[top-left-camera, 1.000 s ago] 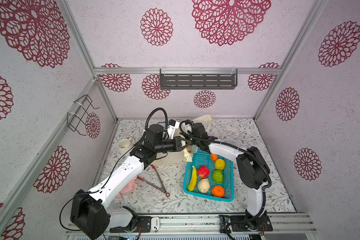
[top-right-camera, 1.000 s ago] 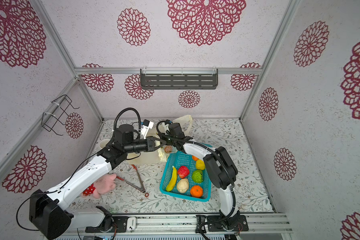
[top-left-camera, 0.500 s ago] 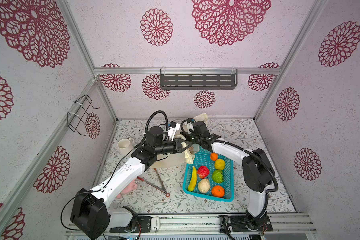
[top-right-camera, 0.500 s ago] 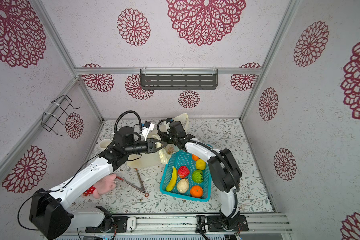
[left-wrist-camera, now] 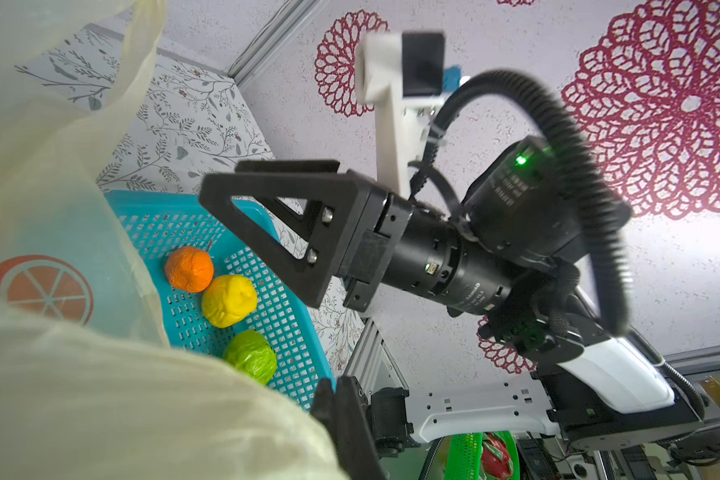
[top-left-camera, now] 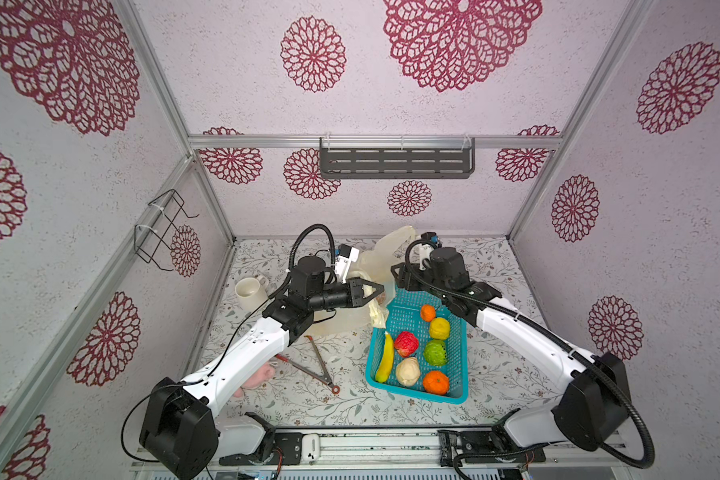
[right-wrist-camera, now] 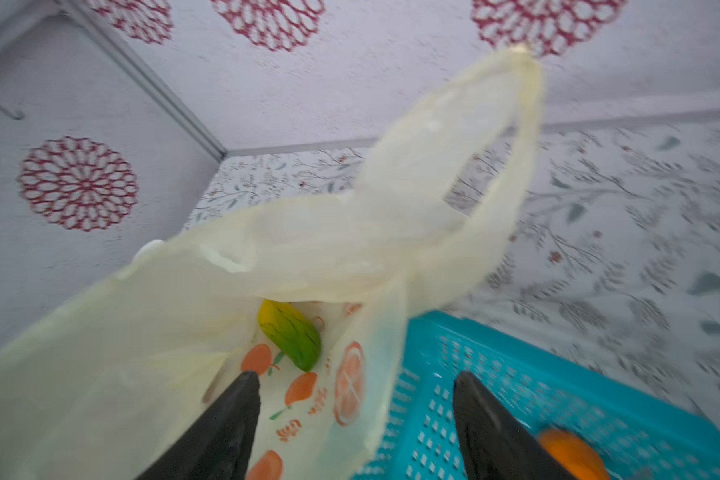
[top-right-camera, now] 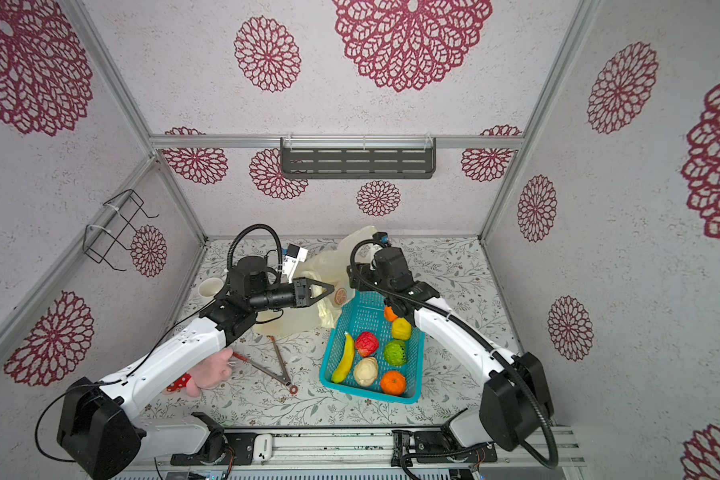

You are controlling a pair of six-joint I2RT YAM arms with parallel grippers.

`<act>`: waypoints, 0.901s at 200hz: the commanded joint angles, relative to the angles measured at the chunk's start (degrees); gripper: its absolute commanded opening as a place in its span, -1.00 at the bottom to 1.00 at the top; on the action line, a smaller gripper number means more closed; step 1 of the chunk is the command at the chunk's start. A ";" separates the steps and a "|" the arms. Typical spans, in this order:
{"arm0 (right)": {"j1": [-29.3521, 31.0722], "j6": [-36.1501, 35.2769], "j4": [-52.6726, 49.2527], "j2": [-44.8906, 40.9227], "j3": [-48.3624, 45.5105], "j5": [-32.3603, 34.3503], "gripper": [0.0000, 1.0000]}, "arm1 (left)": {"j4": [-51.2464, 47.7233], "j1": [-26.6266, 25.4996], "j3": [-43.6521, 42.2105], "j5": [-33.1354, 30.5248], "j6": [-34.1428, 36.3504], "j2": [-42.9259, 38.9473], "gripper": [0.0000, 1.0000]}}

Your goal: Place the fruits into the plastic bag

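My right gripper needs to draw back from the bag's edge next, tip its fingers downward and lower them around the lemon (top-left-camera: 439,328), since it lies on the basket's bottom.
The cream plastic bag (top-left-camera: 333,322) (top-right-camera: 283,322) lies left of the teal basket (top-left-camera: 416,398). My left gripper (top-left-camera: 381,287) (left-wrist-camera: 341,415) is shut on the bag's rim and holds its mouth up. A green-yellow fruit (right-wrist-camera: 289,334) lies inside the bag (right-wrist-camera: 184,311). My right gripper (right-wrist-camera: 355,376) (top-left-camera: 396,276) hangs open and empty over the bag's edge and the basket's far corner. In the basket lie a banana (top-left-camera: 385,357), red ball (top-left-camera: 406,344), green ball (top-left-camera: 435,352), lemon (top-left-camera: 439,328), round cream-white bulb (top-left-camera: 407,371), tangerine (top-left-camera: 436,382) and a small orange (top-left-camera: 427,312).
A white mug (top-left-camera: 248,291) stands at the far left of the table. Metal tongs (top-left-camera: 312,365) and a pink plush toy (top-left-camera: 258,376) lie in front of the bag, under my left arm. One bag handle (right-wrist-camera: 516,166) sticks up towards the back wall.
My right gripper has opened wide and drawn back to the right, away from the bag's mouth. My left gripper has stayed shut on the bag, shifting slightly.
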 commanded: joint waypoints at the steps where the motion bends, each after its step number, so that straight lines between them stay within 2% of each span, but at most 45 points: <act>1: -1.93 2.98 -6.24 -3.01 -4.10 7.29 0.51 | 2.33 0.38 -0.63 -0.48 0.69 -1.68 -1.00; 30: -2.28 1.94 -11.39 -2.47 -6.15 10.11 0.50 | 2.16 0.42 -0.65 -1.10 1.14 -2.04 -1.00; 73: -2.25 1.30 -19.46 2.89 -4.82 17.58 0.56 | 1.11 0.36 -0.30 -0.80 1.05 -1.79 -1.00; 180: -2.30 0.52 -21.91 11.36 -4.81 14.10 0.53 | -1.31 0.37 1.02 -0.67 1.29 -0.78 -1.00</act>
